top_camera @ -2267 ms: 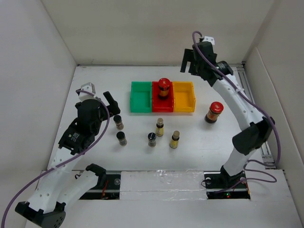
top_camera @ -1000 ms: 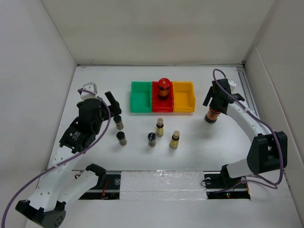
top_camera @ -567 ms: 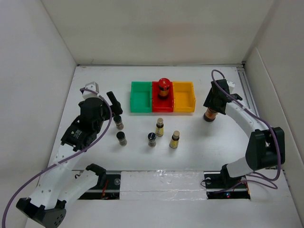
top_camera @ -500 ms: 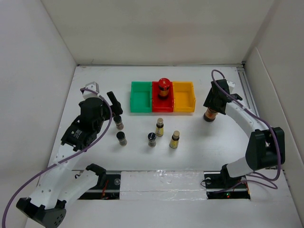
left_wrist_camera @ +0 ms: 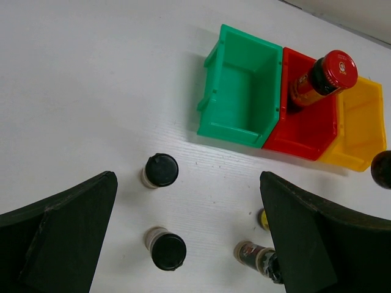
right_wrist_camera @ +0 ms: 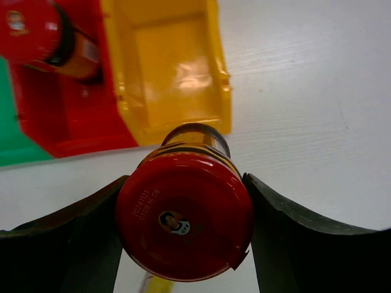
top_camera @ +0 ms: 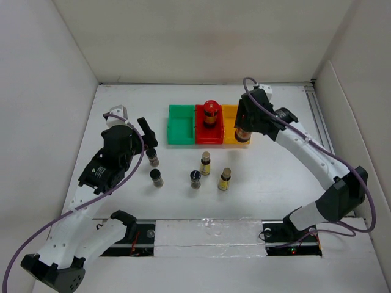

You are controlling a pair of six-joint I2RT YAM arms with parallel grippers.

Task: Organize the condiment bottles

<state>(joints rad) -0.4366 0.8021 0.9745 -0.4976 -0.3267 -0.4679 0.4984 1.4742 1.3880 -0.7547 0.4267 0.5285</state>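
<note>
I will move my right gripper to the left in the top view to the red bin's free front (top_camera: 209,135) (right_wrist_camera: 79,119), before the matching jar, then lower its jar and release it.
My right gripper (top_camera: 243,126) is shut on a dark jar with a red cap (right_wrist_camera: 183,223) and holds it above the front edge of the yellow bin (right_wrist_camera: 171,67). The second red-capped jar (top_camera: 211,113) stands in the red bin (top_camera: 201,135). Three black-capped bottles (top_camera: 152,157) (top_camera: 157,177) (top_camera: 195,179) and two yellow-labelled bottles (top_camera: 205,163) (top_camera: 225,179) stand on the table in front of the bins. My left gripper (left_wrist_camera: 186,235) is open and empty, above the black-capped bottles (left_wrist_camera: 160,170) (left_wrist_camera: 166,249).
The green bin (top_camera: 180,125) holds nothing and sits left of the red bin; the three bins touch in a row. White walls enclose the table on the left, back and right.
My right gripper closed on the red-capped jar at the right of the bins, lifted it and carried it left to the yellow bin's front edge. The left arm barely moved.
</note>
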